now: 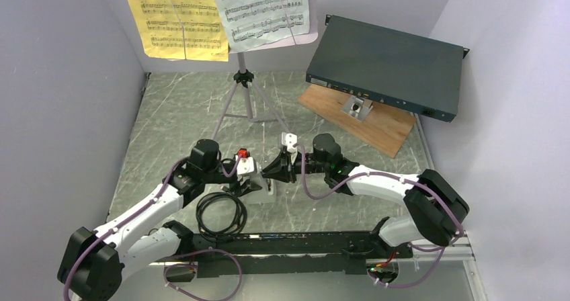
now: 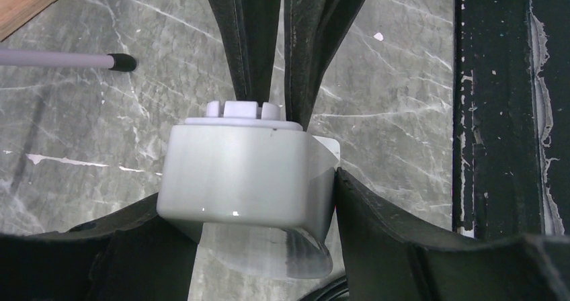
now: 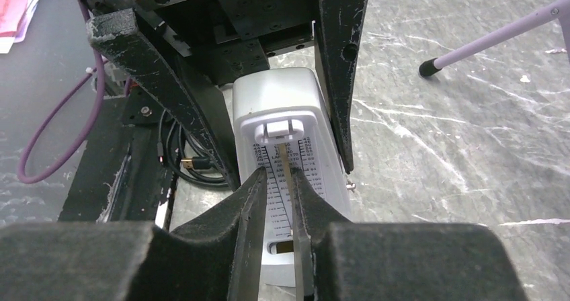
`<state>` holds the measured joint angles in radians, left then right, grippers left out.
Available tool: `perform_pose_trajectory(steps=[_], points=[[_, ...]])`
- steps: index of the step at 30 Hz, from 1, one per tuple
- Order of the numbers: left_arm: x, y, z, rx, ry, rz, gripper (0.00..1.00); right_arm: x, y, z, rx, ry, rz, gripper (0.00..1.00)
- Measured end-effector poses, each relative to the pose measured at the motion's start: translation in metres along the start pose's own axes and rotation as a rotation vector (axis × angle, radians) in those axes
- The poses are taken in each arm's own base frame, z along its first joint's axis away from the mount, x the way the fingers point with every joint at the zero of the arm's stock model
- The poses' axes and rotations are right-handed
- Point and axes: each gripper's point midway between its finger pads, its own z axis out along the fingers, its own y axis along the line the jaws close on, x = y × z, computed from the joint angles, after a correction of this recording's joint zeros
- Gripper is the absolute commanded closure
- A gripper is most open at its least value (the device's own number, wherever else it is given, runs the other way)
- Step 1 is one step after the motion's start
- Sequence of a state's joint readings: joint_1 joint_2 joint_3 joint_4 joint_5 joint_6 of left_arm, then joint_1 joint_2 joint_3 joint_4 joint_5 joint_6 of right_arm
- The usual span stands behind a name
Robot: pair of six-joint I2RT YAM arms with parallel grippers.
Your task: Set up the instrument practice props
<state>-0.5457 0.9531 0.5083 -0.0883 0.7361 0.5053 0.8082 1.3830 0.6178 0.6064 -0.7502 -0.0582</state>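
The left gripper swings the metronome (image 1: pixel 267 193) outward and to the gripper's left in the top view next. It releases it there, on bare tabletop beside the tripod.
The white metronome (image 1: pixel 267 193) stands upright on the table between the two grippers. My left gripper (image 1: pixel 263 187) is shut on its body; in the left wrist view the fingers (image 2: pixel 376 220) press the sides of the metronome (image 2: pixel 242 173). My right gripper (image 3: pixel 277 173) is slightly open and straddles the thin pendulum rod (image 3: pixel 286 158) on the metronome's scale face (image 3: pixel 272 99); the rod rests against one finger. The music stand's tripod (image 1: pixel 245 79) stands at the back. It carries a yellow page (image 1: pixel 178 15) and a white page (image 1: pixel 262 5).
A coiled black cable (image 1: pixel 218 213) lies just left of the metronome. A dark-green flat box (image 1: pixel 386 66) rests tilted on a wooden board (image 1: pixel 363 123) at the back right. One tripod foot (image 3: pixel 430 67) is close behind the grippers. Walls close in both sides.
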Motion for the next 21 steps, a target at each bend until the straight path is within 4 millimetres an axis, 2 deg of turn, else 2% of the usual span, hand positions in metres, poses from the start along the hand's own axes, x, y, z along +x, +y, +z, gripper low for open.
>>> perform_pose_trajectory(steps=[11,16,21], points=[[0.001,0.003,-0.001,-0.008,0.006,-0.008,1.0,0.001,-0.01,-0.001,-0.005,0.009,0.07,0.88],[-0.001,0.004,0.001,-0.001,0.001,0.003,1.0,0.003,-0.013,-0.006,-0.012,0.012,0.079,0.89],[-0.001,0.004,0.002,0.002,0.003,0.0,1.0,0.003,-0.016,-0.003,-0.022,0.018,0.092,0.89]])
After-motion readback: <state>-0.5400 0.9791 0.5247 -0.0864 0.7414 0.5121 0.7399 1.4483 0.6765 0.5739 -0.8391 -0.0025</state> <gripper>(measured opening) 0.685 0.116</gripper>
